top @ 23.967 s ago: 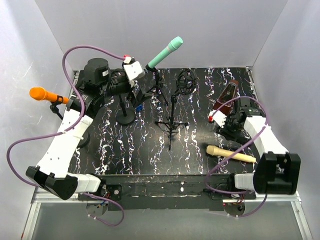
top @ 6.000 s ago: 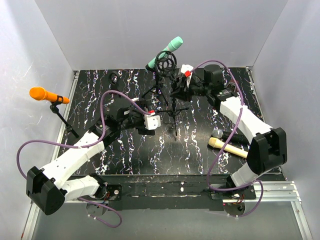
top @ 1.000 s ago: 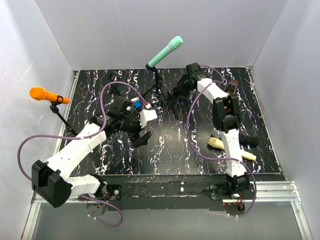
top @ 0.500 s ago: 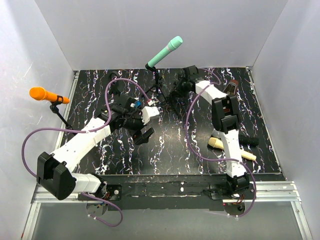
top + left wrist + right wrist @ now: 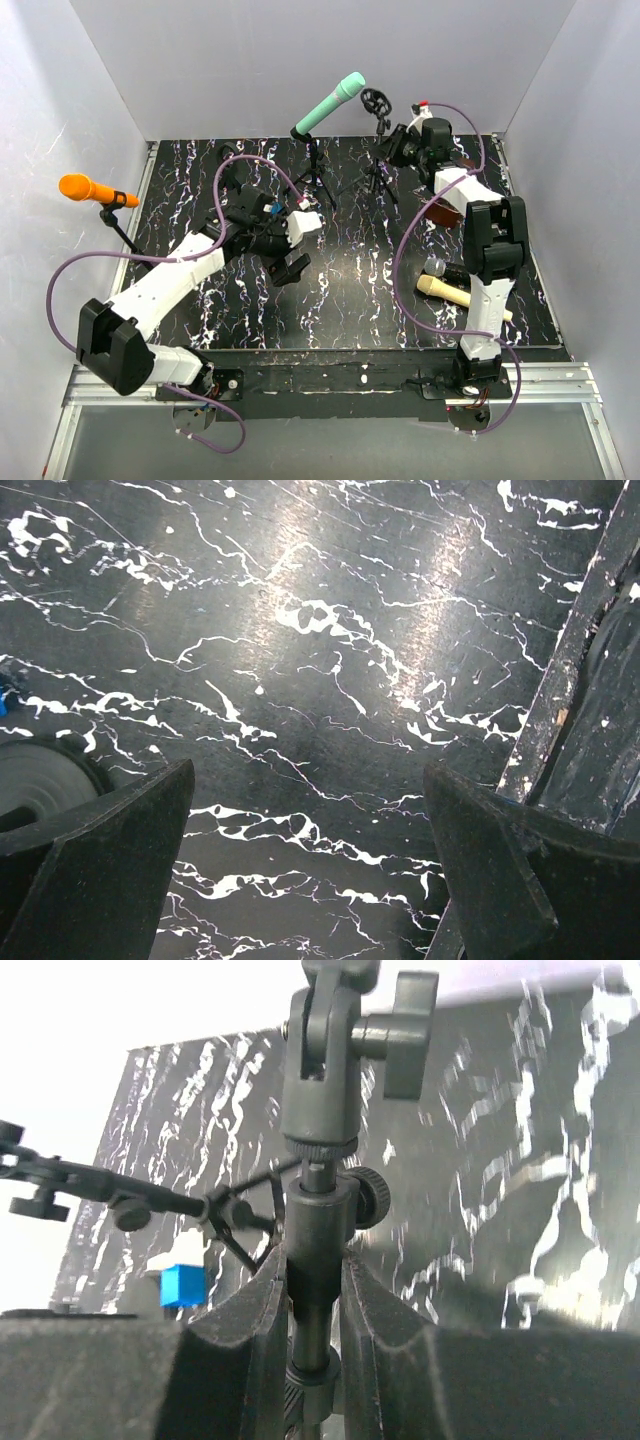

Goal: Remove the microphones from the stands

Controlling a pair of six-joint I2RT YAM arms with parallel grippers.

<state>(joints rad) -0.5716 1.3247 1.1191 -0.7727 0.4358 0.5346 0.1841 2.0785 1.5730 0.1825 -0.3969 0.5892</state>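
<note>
The pole turns outward with my right gripper next, goes over the tabletop toward the maroon microphone and is released, as the empty stand crowds the teal microphone's stand.
A teal microphone (image 5: 336, 100) sits tilted in a black tripod stand (image 5: 315, 175) at the back middle. An orange microphone (image 5: 85, 188) sits on another stand at the far left. My right gripper (image 5: 393, 148) is shut on the pole of an empty black stand (image 5: 377, 112). In the right wrist view the fingers (image 5: 250, 1320) clamp that pole (image 5: 318, 1230) below its clip joint (image 5: 330, 1040). My left gripper (image 5: 288, 268) hangs open and empty over the table's middle left; its jaws stand wide apart in the left wrist view (image 5: 308, 775).
A beige microphone (image 5: 450, 291) and a grey-headed black one (image 5: 436, 265) lie at the right front. A maroon microphone (image 5: 440, 208) lies under the right arm. A round base (image 5: 40, 775) shows by my left fingers. The table's front edge (image 5: 565, 680) is close.
My right gripper has moved the empty stand from the middle of the table towards the back. My left gripper has moved well down and a little sideways.
</note>
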